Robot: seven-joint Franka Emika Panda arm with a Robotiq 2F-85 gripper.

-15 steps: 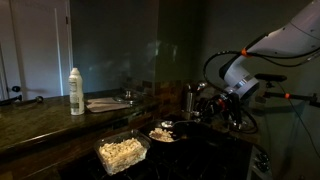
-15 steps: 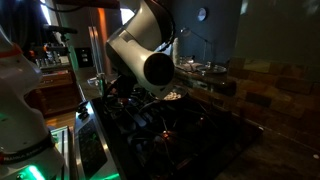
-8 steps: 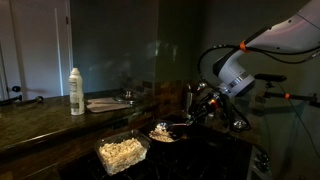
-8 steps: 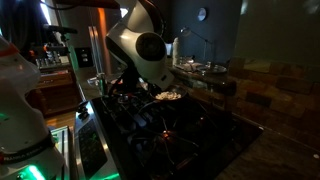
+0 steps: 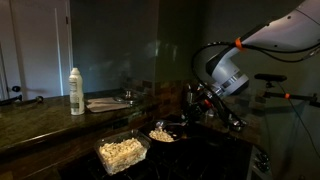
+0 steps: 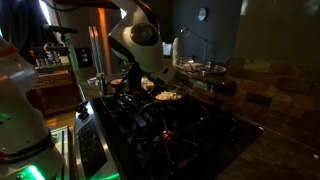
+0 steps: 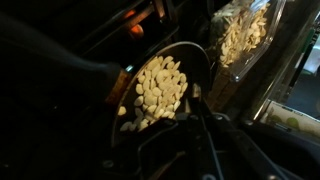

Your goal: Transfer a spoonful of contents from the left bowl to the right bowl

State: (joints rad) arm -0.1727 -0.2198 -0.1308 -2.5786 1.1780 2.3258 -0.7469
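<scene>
My gripper is reaching the dark frying pan's rim and needs to ease toward the dark frying pan's pale pieces, which are to its left in the wrist view, and let go of the spoon handle.
A dark round frying pan holds pale pieces; it also shows in the wrist view and in an exterior view. To its left stands a clear container of pale pieces, at the upper right of the wrist view. My gripper hangs just right of the dark pan. In the wrist view my gripper is shut on a thin dark spoon handle that reaches to the pan's rim. The spoon's head is shiny and shows at the pan, by the back of the pale pieces.
A white bottle and a round glass pot lid sit on the counter at the back left. A metal shaker stands behind the pan. Stove grates lie under the arm. Black cables hang beside the gripper.
My arm has swung toward the dark pan and tilted, bringing the gripper and spoon closer to the pan's rim. The pan and the clear container have not moved.
</scene>
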